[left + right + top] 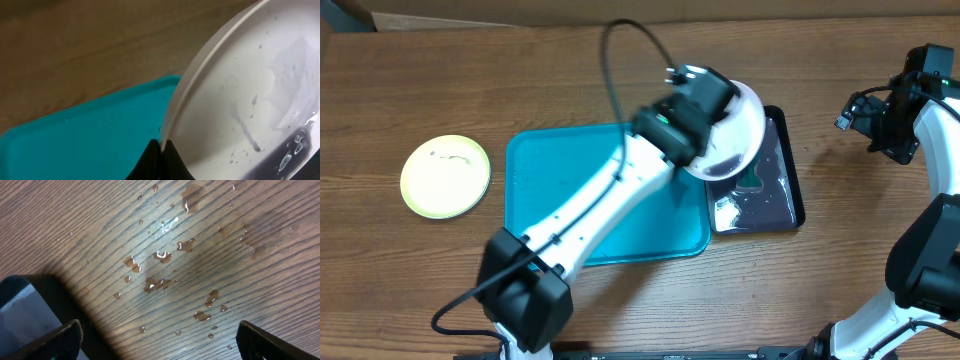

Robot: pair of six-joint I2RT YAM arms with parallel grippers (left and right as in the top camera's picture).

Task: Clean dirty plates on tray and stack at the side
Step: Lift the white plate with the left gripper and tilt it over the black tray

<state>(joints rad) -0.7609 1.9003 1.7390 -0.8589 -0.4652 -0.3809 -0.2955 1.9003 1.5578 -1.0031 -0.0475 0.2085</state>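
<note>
My left gripper next tilts the white plate over the black tray, and only then will it swing across the teal tray (pixel 560 190), lower the plate onto the yellow plate (pixel 445 176) and release it, because that one already lies at the side.
My left gripper (pixel 692 128) is shut on the rim of the white plate (pixel 738 130) and holds it tilted above the black tray's left part. In the left wrist view the white plate (pixel 250 100) shows small dark specks and water drops, and my fingers (pixel 161 150) pinch its edge. The teal tray (pixel 560 190) lies in the middle with no plate on it. A yellow plate (pixel 445 176) lies on the table to the left. The mint-green plate is out of view. My right gripper (pixel 890 125) is open and empty above the table at the far right.
The black tray (pixel 780 190), wet inside, sits right of the teal tray; its corner shows in the right wrist view (pixel 30 300). Water drops (pixel 165 255) lie on the wooden table under my right gripper.
</note>
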